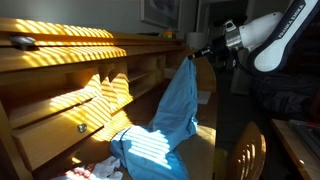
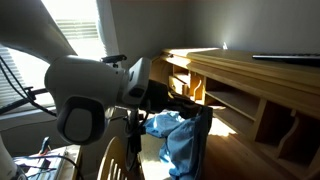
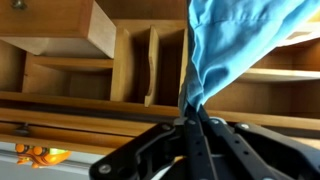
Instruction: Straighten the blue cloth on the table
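Note:
The held corner of the cloth still hangs above its bunched part. My gripper needs to lower it toward the desk top's far end below it and let it go.
The blue cloth (image 1: 175, 110) hangs by one corner from my gripper (image 1: 193, 57), and its lower part bunches on the desk top. My gripper is shut on that corner, high above the desk. In an exterior view the cloth (image 2: 185, 140) hangs beside the wooden hutch, below my gripper (image 2: 190, 105). In the wrist view the cloth (image 3: 225, 45) runs from the shut fingertips (image 3: 191, 112) across the picture; this view looks upside down.
A wooden desk hutch (image 1: 90, 70) with shelves and cubbies stands along the desk. A dark object (image 1: 22, 41) lies on its top. Mixed fabric (image 1: 100, 170) lies at the desk's near end. A wooden chair (image 1: 240, 150) stands close by.

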